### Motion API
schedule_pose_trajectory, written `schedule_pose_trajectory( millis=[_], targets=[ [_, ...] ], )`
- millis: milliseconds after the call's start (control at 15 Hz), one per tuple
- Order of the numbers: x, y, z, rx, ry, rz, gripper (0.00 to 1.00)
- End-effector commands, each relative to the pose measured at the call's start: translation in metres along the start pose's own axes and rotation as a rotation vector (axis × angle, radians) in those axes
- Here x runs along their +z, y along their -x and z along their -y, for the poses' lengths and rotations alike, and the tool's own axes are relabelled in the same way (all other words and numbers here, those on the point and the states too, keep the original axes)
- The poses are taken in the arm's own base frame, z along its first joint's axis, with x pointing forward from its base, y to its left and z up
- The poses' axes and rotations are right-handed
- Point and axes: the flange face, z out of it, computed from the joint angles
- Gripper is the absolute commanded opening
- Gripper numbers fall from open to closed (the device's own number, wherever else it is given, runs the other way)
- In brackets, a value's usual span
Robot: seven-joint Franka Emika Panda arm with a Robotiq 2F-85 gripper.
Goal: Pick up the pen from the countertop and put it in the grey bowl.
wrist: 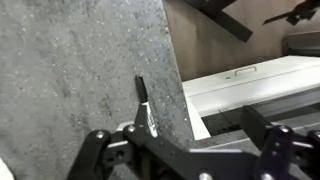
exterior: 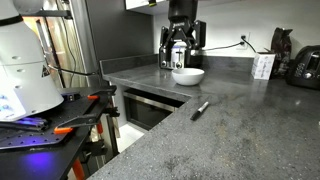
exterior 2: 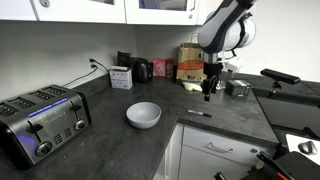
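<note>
Next I need to lower my open gripper and shift it over onto the pen's white body point(exterior: 204, 106) point(wrist: 151, 118), since that lies below it and to its left in the wrist view.
The pen point(exterior: 200, 109) is a thin dark stick lying on the dark speckled countertop point(exterior: 230, 130) near its inner corner edge. It also shows in an exterior view point(exterior 2: 198, 112) and in the wrist view point(wrist: 145, 104). The grey bowl point(exterior: 187, 75) stands empty on the countertop, and in an exterior view point(exterior 2: 143, 115) it sits well apart from the pen. My gripper point(exterior 2: 210, 92) hangs open and empty above the countertop, a little above and beside the pen. It shows in an exterior view point(exterior: 179, 52) and in the wrist view point(wrist: 185, 140), where the pen lies near the left finger.
A black-and-silver toaster point(exterior 2: 40, 120) stands at one end of the countertop. A small white box point(exterior 2: 121, 77) and dark appliances point(exterior 2: 142, 70) stand by the wall. The countertop edge drops to white cabinet fronts point(wrist: 250, 85). A stand with tools point(exterior: 60, 120) is beside the counter.
</note>
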Motion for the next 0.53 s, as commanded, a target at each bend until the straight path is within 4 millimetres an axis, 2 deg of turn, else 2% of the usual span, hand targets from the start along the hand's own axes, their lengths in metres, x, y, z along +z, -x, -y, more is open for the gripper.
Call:
schedule_pose_trajectory(
  millis=[0,467],
  targets=[
    [0.025,-0.031,-0.015,-0.019,0.001,-0.002,1.0],
    [0.07,-0.066,-0.031,-0.124,-0.01,0.037,1.0]
  ],
)
